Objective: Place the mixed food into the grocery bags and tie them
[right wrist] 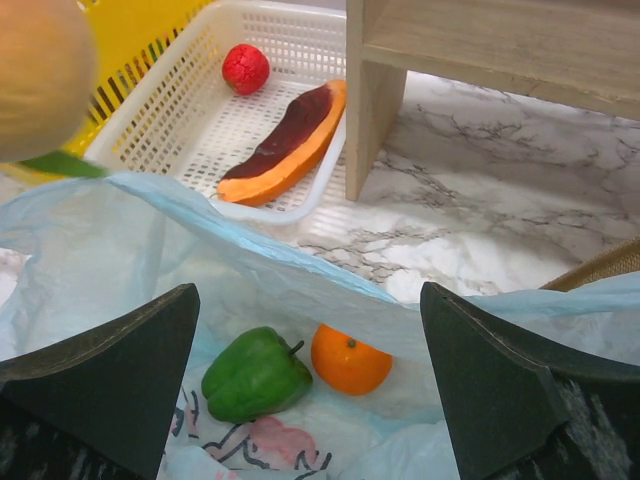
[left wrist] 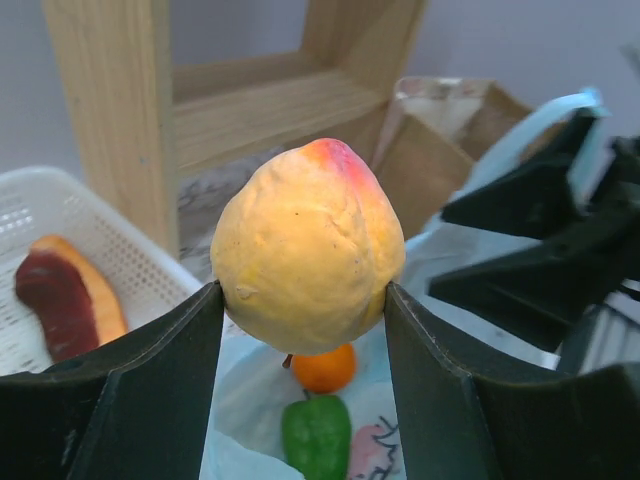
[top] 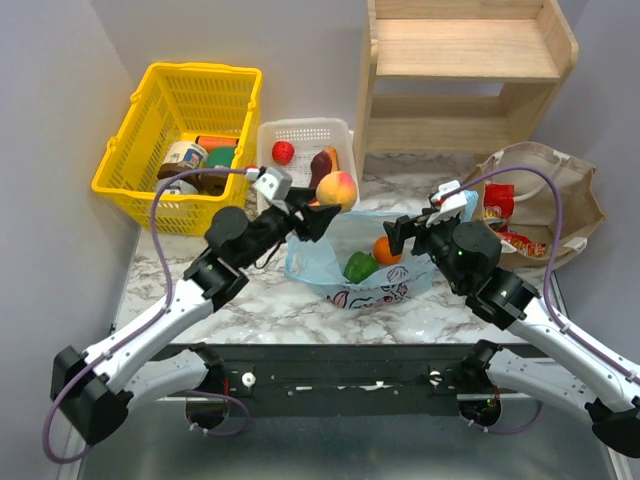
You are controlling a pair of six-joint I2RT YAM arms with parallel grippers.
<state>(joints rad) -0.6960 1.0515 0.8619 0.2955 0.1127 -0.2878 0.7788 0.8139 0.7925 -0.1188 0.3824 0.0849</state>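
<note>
The peach (top: 337, 187) goes back and down next, over the light-blue bag lying open at the empty spot beside the green pepper (top: 360, 266), and my left gripper releases it.
My left gripper (top: 322, 207) (left wrist: 303, 296) is shut on a yellow-orange peach (top: 337, 187) (left wrist: 307, 245) and holds it above the back left rim of the light-blue bag (top: 385, 292) (left wrist: 250, 395) (right wrist: 250, 255). The bag lies open on the table with a green pepper (top: 360, 266) (right wrist: 255, 375) and an orange (top: 387, 250) (right wrist: 350, 360) inside. My right gripper (top: 402, 236) (right wrist: 308, 305) is open and empty at the bag's right rim. The tan bag (top: 570, 205) lies at the right with red snack packets (top: 498, 201) in it. A small red fruit (top: 283, 152) (right wrist: 245, 68) sits in the white tray.
The white slotted tray (top: 300, 130) (right wrist: 190, 120) behind the bag holds the purple-and-orange wedge (top: 322, 165) (right wrist: 285, 145). A yellow mesh basket (top: 165, 110) with jars and cans stands at the back left. A wooden shelf (top: 460, 80) stands at the back right.
</note>
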